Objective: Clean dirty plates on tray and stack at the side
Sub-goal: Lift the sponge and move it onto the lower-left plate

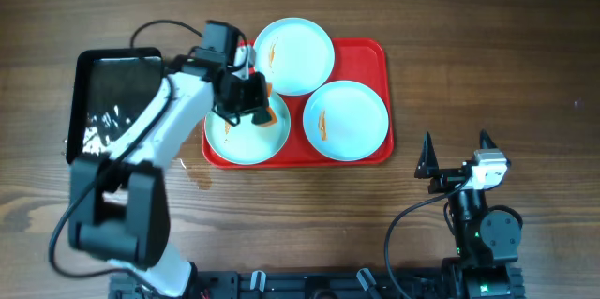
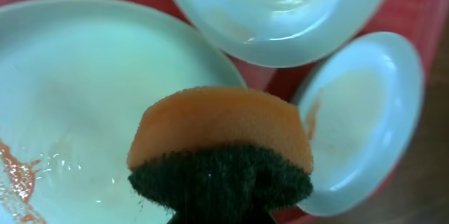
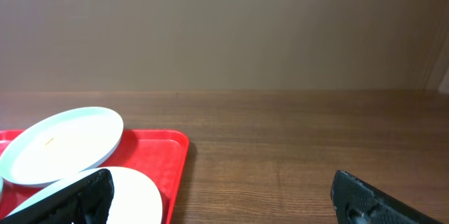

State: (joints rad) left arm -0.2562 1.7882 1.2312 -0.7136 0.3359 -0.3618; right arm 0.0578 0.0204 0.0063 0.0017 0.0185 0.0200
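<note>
My left gripper lowers onto the wet plate's side opposite its smears next and releases the orange sponge there, as that side of the plate lies below the gripper.
Three pale mint-blue plates sit on the red tray: a back plate with an orange smear, a right plate with an orange smear, and a front-left plate. My left gripper is shut on an orange sponge with a dark green scrub side, held over the front-left plate, which is wet with orange smears at its left edge. My right gripper is open and empty, off the tray's right front corner; the tray shows to its left.
A glossy black tray lies left of the red tray, under my left arm. Bare wooden table lies to the right of the red tray and along the front.
</note>
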